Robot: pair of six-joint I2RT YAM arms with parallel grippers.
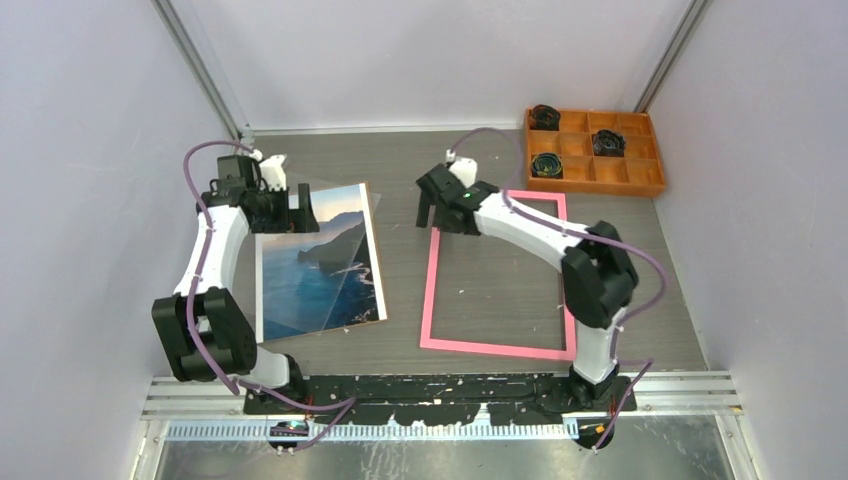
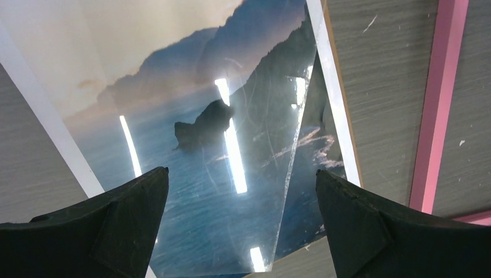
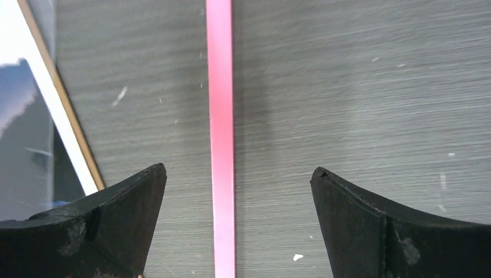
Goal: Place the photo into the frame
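Observation:
My right gripper lowers and eases back onto the frame's bar [image 3: 220, 87] facing the photo next, as that bar lies below it, between the open fingers.
The photo [image 1: 318, 268], a blue seascape with dark mountains, lies flat on the table at the left, with a clear plastic sheet [image 2: 260, 191] lying skewed on top of it. The pink frame [image 1: 431, 295] lies flat to its right, empty, showing bare table inside. My left gripper [image 1: 300, 212] is open and hovers over the photo's far end; the photo [image 2: 191, 145] fills the left wrist view between the jaws [image 2: 241, 174]. My right gripper [image 1: 430, 212] is open above the frame's far-left corner, and its jaws [image 3: 238, 171] straddle the frame's left bar [image 3: 220, 87]. The right arm hides that corner.
A brown backing board edge [image 2: 343, 121] shows under the photo. The frame's bar also shows in the left wrist view [image 2: 437, 104], and the photo's edge in the right wrist view [image 3: 20, 98]. An orange compartment tray [image 1: 600, 187] with black items stands at the back right.

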